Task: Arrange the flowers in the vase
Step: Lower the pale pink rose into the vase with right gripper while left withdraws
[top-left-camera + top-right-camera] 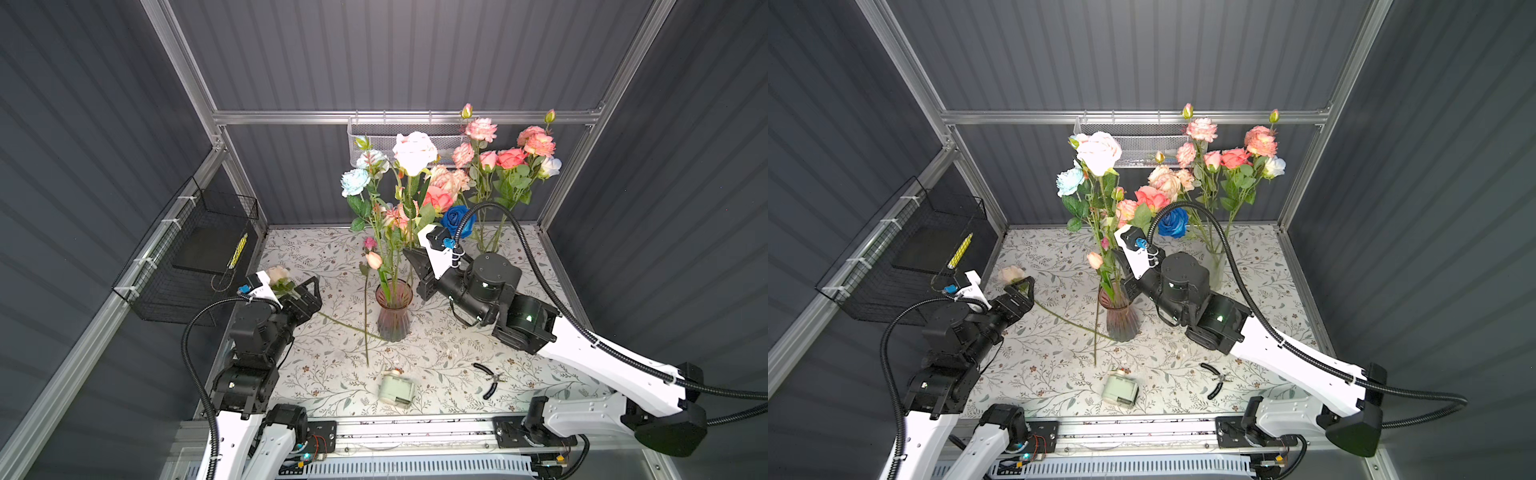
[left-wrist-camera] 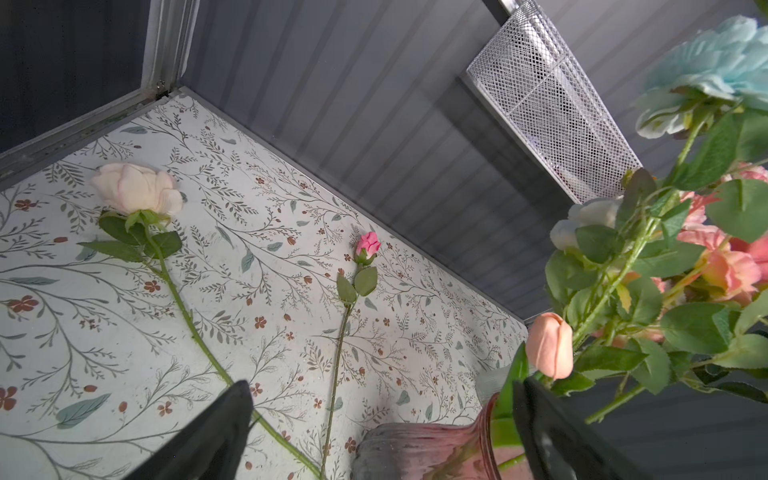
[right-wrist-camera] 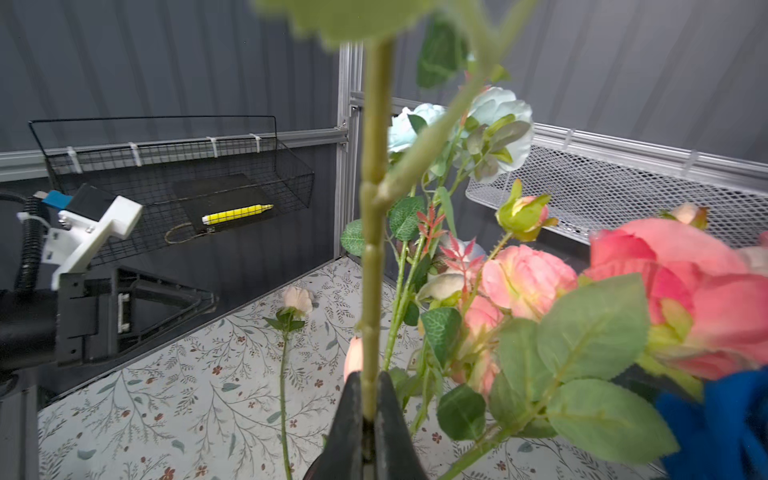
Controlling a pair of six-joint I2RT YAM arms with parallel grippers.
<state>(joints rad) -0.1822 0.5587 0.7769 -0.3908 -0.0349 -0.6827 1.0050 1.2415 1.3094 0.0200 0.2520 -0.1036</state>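
Observation:
My right gripper rises next, then comes down toward the vase's opening (image 1: 393, 293) below it and releases the green stem, since its white rose stands high.
A ribbed pink glass vase (image 1: 393, 312) (image 1: 1119, 318) (image 2: 436, 451) stands mid-table and holds several flowers, among them a big white rose (image 1: 414, 151) and a pale blue one (image 1: 354, 182). My right gripper (image 3: 370, 379) (image 1: 409, 254) is shut on a thick green stem (image 3: 376, 208) well above the vase mouth, up among the flowers; that stem seems to lead up to the white rose. My left gripper (image 2: 382, 401) (image 1: 316, 293) hangs open, left of the vase, above the stem of a cream rose (image 2: 137, 188) (image 1: 277, 274) lying on the table. A pink bud (image 2: 368, 245) lies beside it.
At the back right, a clear vase (image 1: 487, 246) holds more pink flowers, with a deep blue rose (image 1: 459, 220) in front of it. Pliers (image 1: 490, 380) and a pale green box (image 1: 397, 390) lie near the front edge. A black wire basket (image 1: 199, 257) hangs on the left wall, a white mesh one (image 1: 415, 137) at the back.

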